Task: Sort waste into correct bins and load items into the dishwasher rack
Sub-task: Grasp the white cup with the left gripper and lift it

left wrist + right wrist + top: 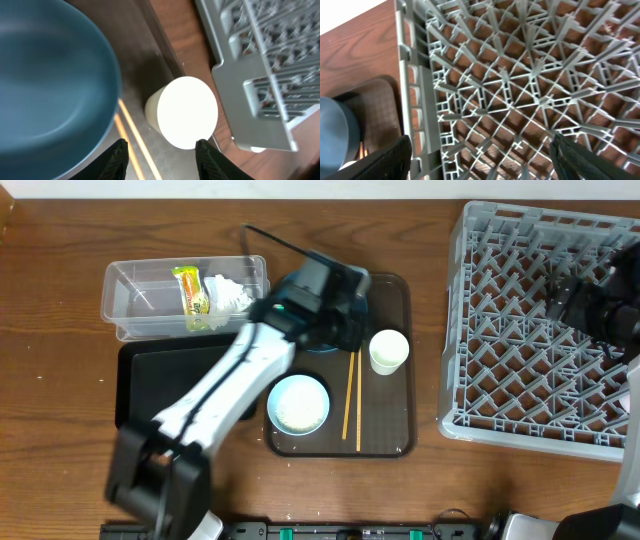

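My left gripper needs to move down over the rim's chopstick side, since the white cup stands open-mouthed below it and to its right in the overhead view.
My left gripper is open and empty, hovering low over the brown serving tray between the blue plate and a white cup. The plate is almost hidden under the arm in the overhead view. Two chopsticks lie beside the cup. A white bowl sits at the tray's front. The wrapper and tissue lie in the clear tub. My right gripper is open and empty above the grey rack. The second cup is out of view.
The shallow black tray lies in front of the clear tub, partly under my left arm. The brown serving tray sits mid-table, close to the rack's left wall. Bare wooden table runs along the far edge.
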Robot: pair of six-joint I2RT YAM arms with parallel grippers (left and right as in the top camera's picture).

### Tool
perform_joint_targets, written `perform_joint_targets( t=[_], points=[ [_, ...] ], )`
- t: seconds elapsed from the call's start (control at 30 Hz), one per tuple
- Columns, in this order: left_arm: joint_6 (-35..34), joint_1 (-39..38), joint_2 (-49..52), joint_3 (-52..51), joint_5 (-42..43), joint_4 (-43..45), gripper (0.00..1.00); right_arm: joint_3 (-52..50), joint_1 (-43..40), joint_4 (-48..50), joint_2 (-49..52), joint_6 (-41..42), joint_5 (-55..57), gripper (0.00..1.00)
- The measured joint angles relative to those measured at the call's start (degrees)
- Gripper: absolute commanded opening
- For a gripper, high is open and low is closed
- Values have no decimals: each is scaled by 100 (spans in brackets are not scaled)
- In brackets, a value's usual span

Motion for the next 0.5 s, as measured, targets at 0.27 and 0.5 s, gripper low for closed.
perform_joint_targets(
  t=[0.27,0.5],
  points=[
    [-13,-369,1091,0,-105,328,7,-2,2,-20,0,-22,0,86],
    [-31,-315,981,0,-140,197,6,-2,2,-22,0,-28,-2,88]
  ],
)
